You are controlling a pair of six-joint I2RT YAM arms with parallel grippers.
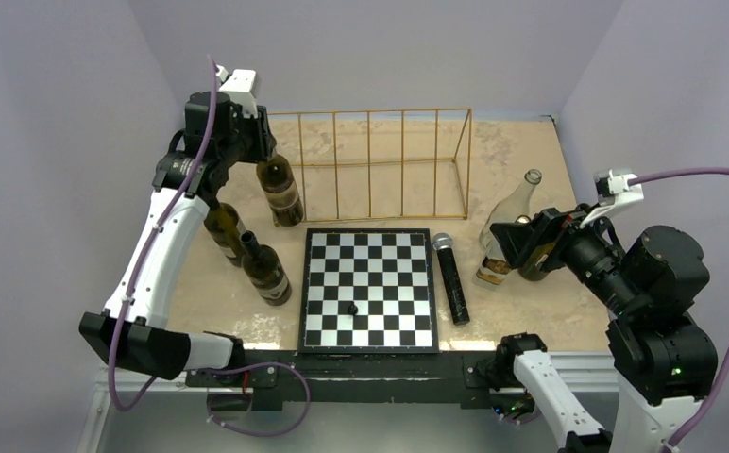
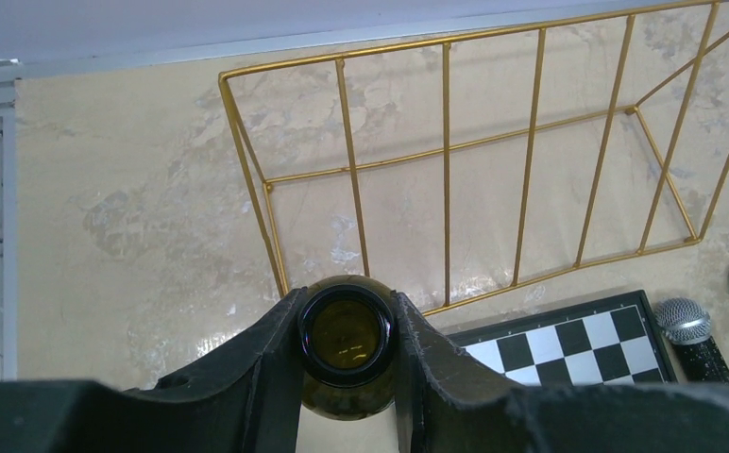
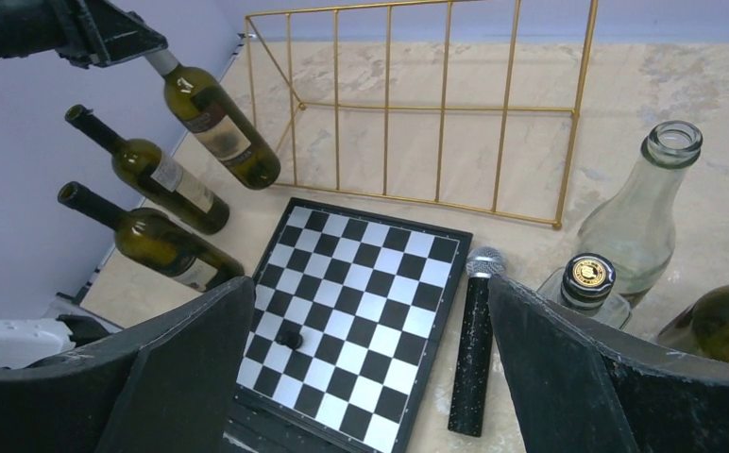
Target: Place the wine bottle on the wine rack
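The rack's end slot point(image 1: 288, 138) point(image 2: 300, 170) beside the bottle is empty. My left gripper needs to go outward and down next, lean the bottle between the slot's wires and let go of it.
My left gripper point(image 1: 259, 151) is shut on the neck of a dark green wine bottle point(image 1: 282, 193) with a pale label. The bottle stands upright just outside the front left corner of the gold wire wine rack point(image 1: 380, 160). I cannot tell if its base touches the table. In the left wrist view the fingers point(image 2: 276, 359) clamp the bottle's open mouth point(image 2: 345, 330), with the rack point(image 2: 448, 179) right beyond it. My right gripper point(image 3: 370, 288) is open and empty, high at the right. From there I see the held bottle point(image 3: 214, 118) beside the rack point(image 3: 417, 113).
Two more green bottles point(image 1: 224, 231) point(image 1: 266, 269) stand left of the chessboard point(image 1: 389, 274), which carries one black pawn point(image 1: 351, 309). A black microphone point(image 1: 452, 276) lies to its right. A clear bottle point(image 1: 512, 212), a small capped bottle point(image 3: 587, 274) and a green bottle point(image 3: 720, 326) stand by my right gripper.
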